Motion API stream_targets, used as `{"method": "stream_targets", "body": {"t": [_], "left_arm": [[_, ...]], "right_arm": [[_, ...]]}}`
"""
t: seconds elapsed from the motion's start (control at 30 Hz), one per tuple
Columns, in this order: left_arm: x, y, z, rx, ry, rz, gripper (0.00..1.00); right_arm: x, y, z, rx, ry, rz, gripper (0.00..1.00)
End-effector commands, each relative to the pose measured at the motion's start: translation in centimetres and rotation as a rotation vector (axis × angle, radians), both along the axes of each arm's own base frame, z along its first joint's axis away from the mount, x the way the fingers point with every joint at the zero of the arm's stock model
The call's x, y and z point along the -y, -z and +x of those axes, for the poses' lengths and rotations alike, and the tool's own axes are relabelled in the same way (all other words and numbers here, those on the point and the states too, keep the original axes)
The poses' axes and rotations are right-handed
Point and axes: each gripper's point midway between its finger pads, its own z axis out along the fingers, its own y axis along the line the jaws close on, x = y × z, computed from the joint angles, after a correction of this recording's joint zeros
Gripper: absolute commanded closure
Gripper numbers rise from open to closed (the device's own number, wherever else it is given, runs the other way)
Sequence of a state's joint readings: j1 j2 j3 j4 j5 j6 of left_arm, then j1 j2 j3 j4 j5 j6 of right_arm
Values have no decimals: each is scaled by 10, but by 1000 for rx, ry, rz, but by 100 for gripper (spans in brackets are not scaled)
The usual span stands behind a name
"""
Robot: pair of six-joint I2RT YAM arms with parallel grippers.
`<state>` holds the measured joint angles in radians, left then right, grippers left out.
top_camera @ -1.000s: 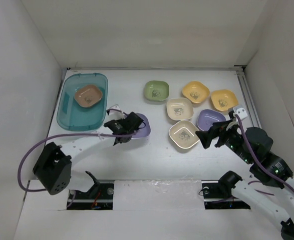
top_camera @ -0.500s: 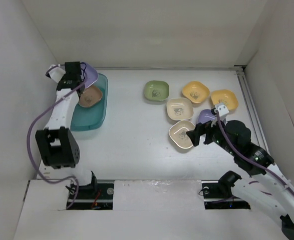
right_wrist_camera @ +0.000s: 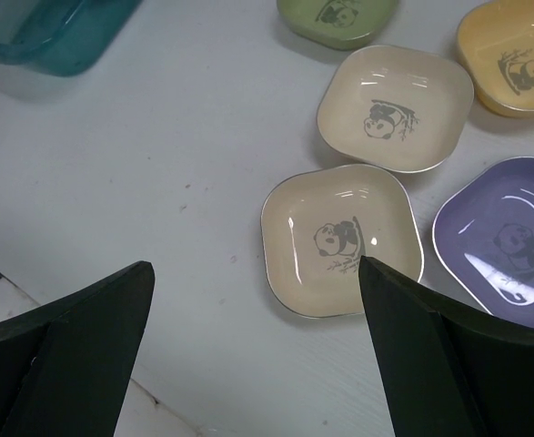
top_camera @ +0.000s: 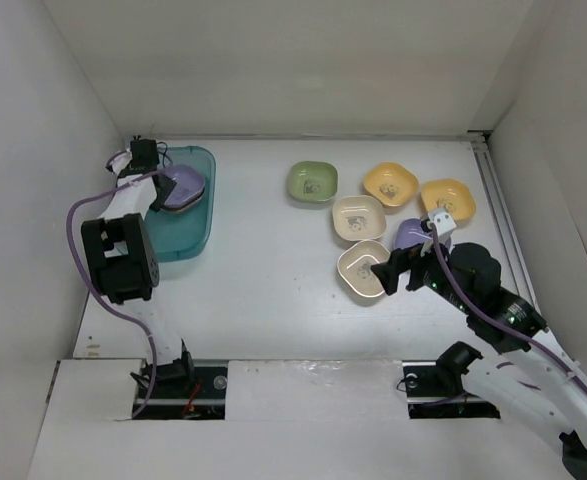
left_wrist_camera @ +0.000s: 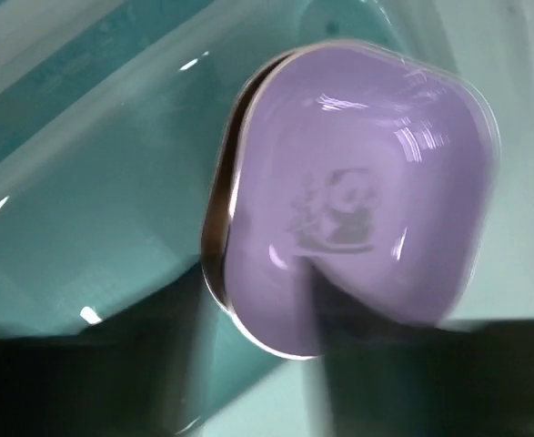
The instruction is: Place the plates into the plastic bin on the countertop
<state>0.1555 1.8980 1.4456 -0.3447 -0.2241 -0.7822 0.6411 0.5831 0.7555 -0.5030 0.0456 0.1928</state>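
Note:
The robot's left gripper will next rise, cross toward the green plate (top_camera: 313,182), which is the closest to the bin, and go down onto the plate's rim on the bin side.
In the plastic bin (top_camera: 178,235) on the left of the countertop (top_camera: 273,260), a purple plate (top_camera: 185,186) lies tilted on the brown plate (left_wrist_camera: 214,218). My left gripper (top_camera: 161,184) is at that purple plate's (left_wrist_camera: 357,200) left rim. Its blurred dark fingers (left_wrist_camera: 403,364) overlap the rim, and their grip does not show. My right gripper (top_camera: 393,268) hangs open, nothing in it, above the near cream plate (right_wrist_camera: 341,241). Another cream plate (top_camera: 359,217), a green plate (top_camera: 313,182), two yellow plates (top_camera: 390,184) (top_camera: 447,199) and a second purple plate (top_camera: 413,235) lie on the table.
White walls close in the table on the left, back and right. The bin's (right_wrist_camera: 57,32) corner shows far left in the right wrist view. Both arm bases stand at the near edge.
My left arm swung the purple plate from mid-table up over the bin, then lowered it onto the brown plate. My right gripper shifted left over the near cream plate, still open.

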Motion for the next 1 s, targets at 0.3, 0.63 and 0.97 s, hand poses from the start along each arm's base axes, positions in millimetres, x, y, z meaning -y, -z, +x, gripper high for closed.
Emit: {"method": "stream_targets", "body": {"t": [0.3, 0.63, 0.97], "left_arm": [[125, -146, -3, 322, 302, 110, 0], [333, -75, 20, 228, 835, 48, 0], [348, 11, 42, 85, 831, 99, 10]], "right_arm": [[1, -16, 9, 68, 30, 21, 0], [21, -29, 23, 56, 170, 10, 0], [25, -35, 12, 70, 152, 34, 0]]}}
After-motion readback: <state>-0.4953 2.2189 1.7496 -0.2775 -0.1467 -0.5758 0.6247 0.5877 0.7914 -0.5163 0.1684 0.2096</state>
